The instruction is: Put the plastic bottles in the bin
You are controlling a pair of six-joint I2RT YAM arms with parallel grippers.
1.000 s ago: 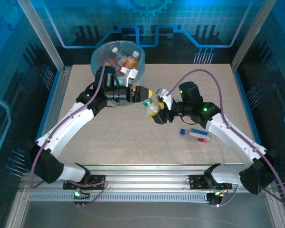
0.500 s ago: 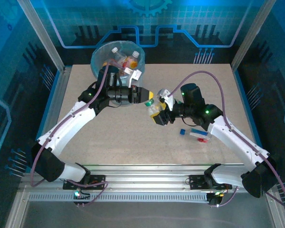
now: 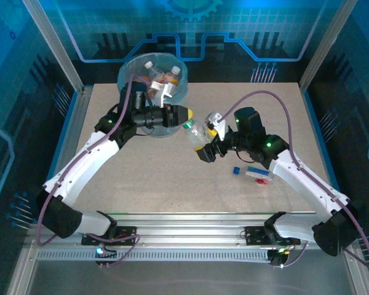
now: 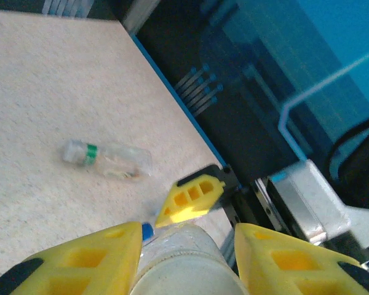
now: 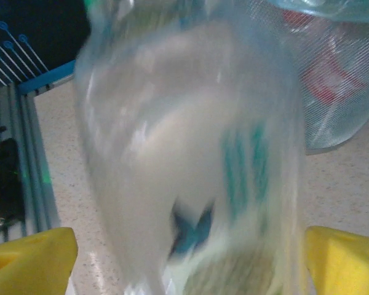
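Note:
My left gripper swings outward next over the bin's opening point(image 3: 152, 69), which lies outward of it, and releases the bottle there, with the right gripper open.
A clear plastic bottle point(image 3: 197, 130) with a green cap hangs above the table's middle. My left gripper point(image 3: 186, 115) is shut on its one end; in the left wrist view the bottle's body point(image 4: 181, 264) sits between the yellow fingers point(image 4: 80, 258). My right gripper point(image 3: 206, 139) stands open around the other end, its fingers apart from the blurred bottle point(image 5: 184, 153). The round bin point(image 3: 125, 75) with its blue bag stands at the back left, just behind the left gripper, with several bottles point(image 3: 163, 80) inside. Another bottle point(image 3: 256, 174), blue-capped with a red label, lies under the right forearm.
A clear bottle with a green band point(image 4: 107, 160) lies on the table in the left wrist view. The right gripper's yellow finger point(image 4: 194, 196) shows just beyond the held bottle. A raised blue rail point(image 3: 313, 132) lines the table's right side.
The left gripper has shut on the bottle that the right gripper held. The right gripper's jaws have opened wide. The left gripper has drawn back a little toward the bin.

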